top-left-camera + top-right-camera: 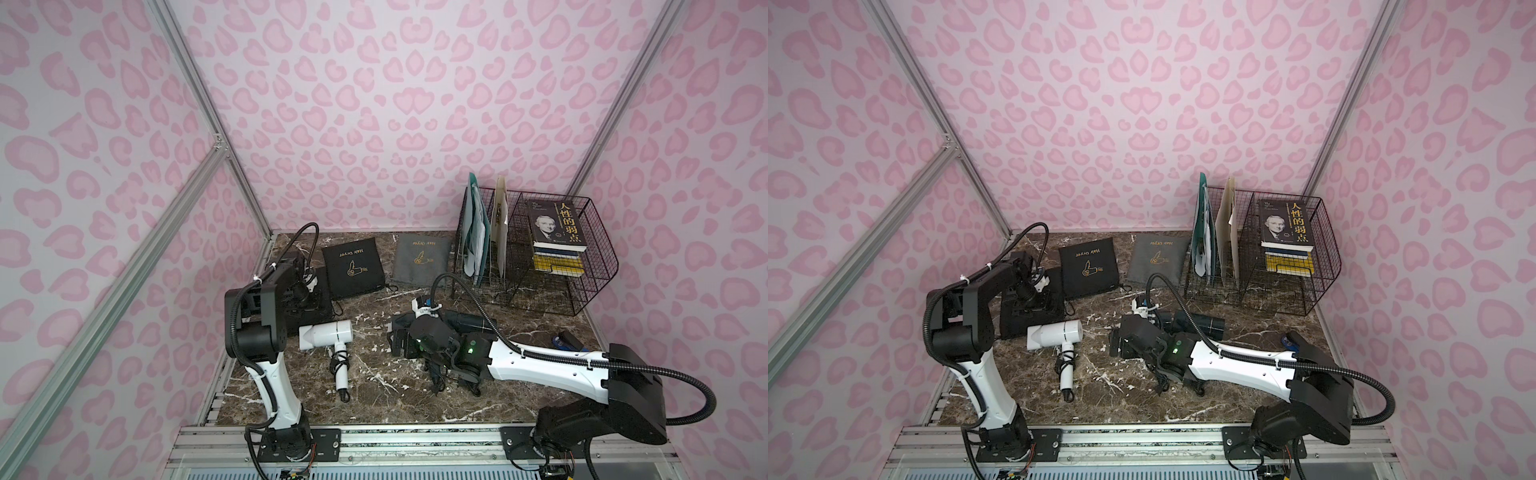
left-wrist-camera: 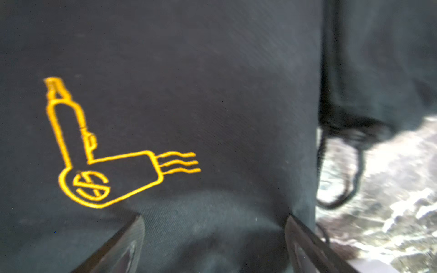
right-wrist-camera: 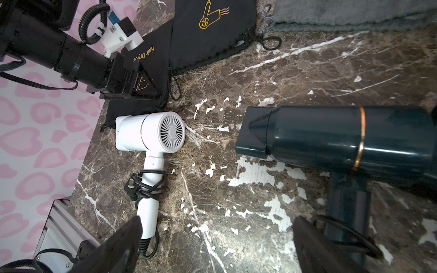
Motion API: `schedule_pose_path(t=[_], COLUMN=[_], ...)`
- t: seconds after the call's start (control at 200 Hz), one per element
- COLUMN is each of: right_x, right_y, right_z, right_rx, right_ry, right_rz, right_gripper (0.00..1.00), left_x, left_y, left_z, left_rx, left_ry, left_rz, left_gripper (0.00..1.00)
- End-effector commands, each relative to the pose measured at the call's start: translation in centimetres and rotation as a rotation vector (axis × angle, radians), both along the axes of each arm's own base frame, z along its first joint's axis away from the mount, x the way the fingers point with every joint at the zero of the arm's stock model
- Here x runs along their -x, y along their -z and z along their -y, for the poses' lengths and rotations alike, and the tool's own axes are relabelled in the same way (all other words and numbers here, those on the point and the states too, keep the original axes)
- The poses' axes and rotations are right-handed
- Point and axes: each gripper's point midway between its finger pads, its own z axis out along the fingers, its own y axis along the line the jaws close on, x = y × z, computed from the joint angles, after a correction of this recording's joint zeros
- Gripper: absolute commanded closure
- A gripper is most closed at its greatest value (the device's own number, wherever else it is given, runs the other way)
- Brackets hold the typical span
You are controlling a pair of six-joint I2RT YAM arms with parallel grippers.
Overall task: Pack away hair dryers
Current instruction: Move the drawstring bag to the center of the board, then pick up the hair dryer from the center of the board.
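Observation:
Next, my right gripper comes across from the teal hair dryer [image 1: 473, 322] and down onto the white dryer's cord-wound handle [image 1: 340, 365], which lies clear on the marble.
A white hair dryer [image 1: 326, 334] [image 1: 1054, 332] [image 3: 151, 132] lies on the marble table, its black cord wound round the handle. To its right lies a dark teal hair dryer [image 1: 473, 322] [image 3: 331, 139] with a thin gold band, partly hidden by my right arm. My right gripper [image 1: 397, 334] [image 3: 217, 227] is open over bare marble between the two dryers and holds nothing. My left gripper [image 1: 305, 299] [image 2: 212, 227] is open, low over a black pouch [image 2: 189, 94] [image 1: 1025, 324] with a gold dryer print. I cannot tell whether its tips touch the fabric.
A second black pouch [image 1: 353, 268] and a grey pouch [image 1: 422, 259] lie flat at the back. A black wire basket [image 1: 598, 249] with stacked books [image 1: 557, 232] and upright folders stands at the back right. A small blue and black object [image 1: 565, 340] lies by the right wall.

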Motion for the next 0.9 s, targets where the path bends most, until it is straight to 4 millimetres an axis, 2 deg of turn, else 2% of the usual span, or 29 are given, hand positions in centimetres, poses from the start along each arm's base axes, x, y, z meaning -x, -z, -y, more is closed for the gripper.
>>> schedule_pose_path(t=[0.0, 0.16, 0.31, 0.44, 0.57, 0.655, 0.68, 0.895], right_x=[0.0, 0.7, 1.8, 3.0, 4.4, 4.9, 4.7, 4.5], right_y=[0.2, -0.1, 0.7, 3.3, 5.4, 6.5, 5.7, 8.1], right_z=[-0.2, -2.6, -6.7, -9.9, -12.6, -13.7, -14.7, -16.7], right_rx=[-0.022, -0.035, -0.008, 0.014, 0.029, 0.050, 0.030, 0.147], right_ry=[0.012, -0.016, -0.076, -0.104, -0.153, -0.173, -0.180, -0.203], right_rz=[-0.006, -0.009, -0.032, -0.101, -0.140, -0.150, -0.141, -0.148], right_gripper=[0.00, 0.01, 0.00, 0.01, 0.00, 0.00, 0.00, 0.03], left_x=[0.1, -0.9, -0.5, 0.9, 2.6, 3.7, 4.0, 6.3], left_y=[-0.4, -3.0, -5.5, -8.1, -12.1, -14.6, -15.3, -20.1], left_z=[2.1, 3.9, 3.1, 2.4, 2.3, 2.3, 2.3, 2.6], left_rx=[0.059, 0.089, 0.039, -0.008, -0.026, -0.019, -0.016, 0.001], left_ry=[0.054, 0.108, 0.097, 0.115, 0.127, 0.117, 0.112, 0.097], left_rz=[0.010, 0.113, 0.129, 0.193, 0.295, 0.352, 0.370, 0.461], left_gripper=[0.06, 0.03, 0.02, 0.00, 0.01, 0.01, 0.01, 0.01])
